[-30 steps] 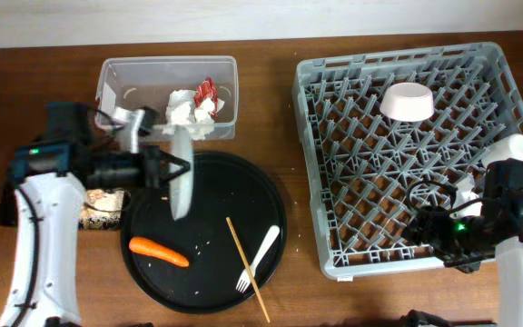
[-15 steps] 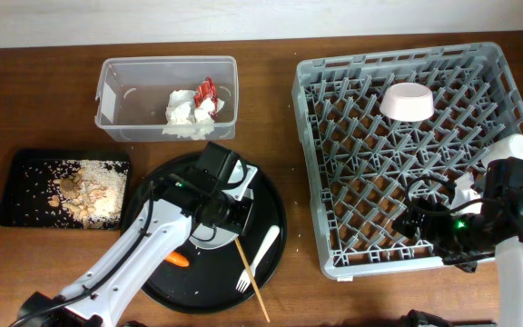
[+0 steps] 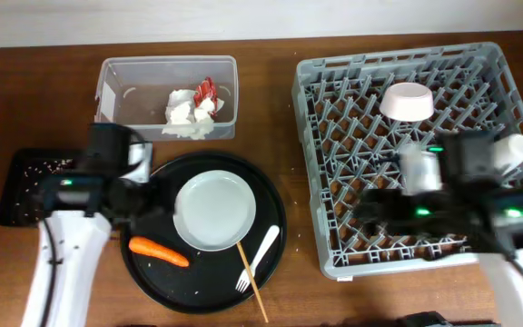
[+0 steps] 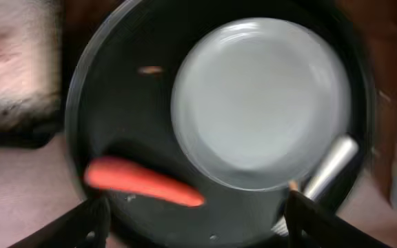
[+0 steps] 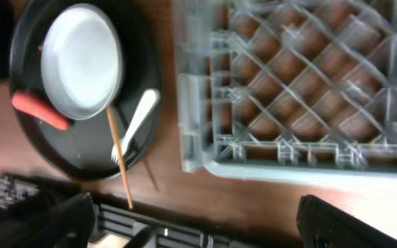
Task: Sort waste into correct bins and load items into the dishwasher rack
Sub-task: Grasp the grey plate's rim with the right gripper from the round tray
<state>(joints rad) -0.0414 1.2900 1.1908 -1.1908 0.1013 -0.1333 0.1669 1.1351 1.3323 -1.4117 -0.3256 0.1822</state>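
The white plate's rim is uncovered on the side facing the rack, so my right gripper next needs to go from the rack over the round tray [image 3: 271, 195] and down onto it.
The white plate [image 3: 214, 211] [image 4: 260, 103] lies flat on the round black tray [image 3: 271, 195]. Beside it are the orange carrot [image 3: 158, 251] [image 4: 143, 182] and the white fork [image 3: 260, 257] [image 5: 135, 127]. My left gripper [image 3: 150, 202] [image 4: 195, 231] stands open just left of the plate, holding nothing. Over the front of the grey dishwasher rack [image 3: 334, 109] [image 5: 302, 89], my right gripper [image 3: 372, 203] [image 5: 198, 227] is open and empty. A cream bowl [image 3: 407, 100] and a white cup [image 3: 516, 148] sit in the rack. The napkin [image 3: 187, 116] and red wrapper [image 3: 205, 90] are in the clear tub [image 3: 116, 91].
The shallow black tray [image 3: 21, 182] with beige scraps [image 4: 12, 62] sits at the far left, mostly under my left arm. A thin wooden stick [image 3: 248, 268] [image 5: 119, 155] lies across the round tray's front rim beside the fork. Both wrist views are blurred.
My left gripper opened and let go of the plate, which now lies flat on the round tray; that arm drew back left. My right arm swung left over the rack.
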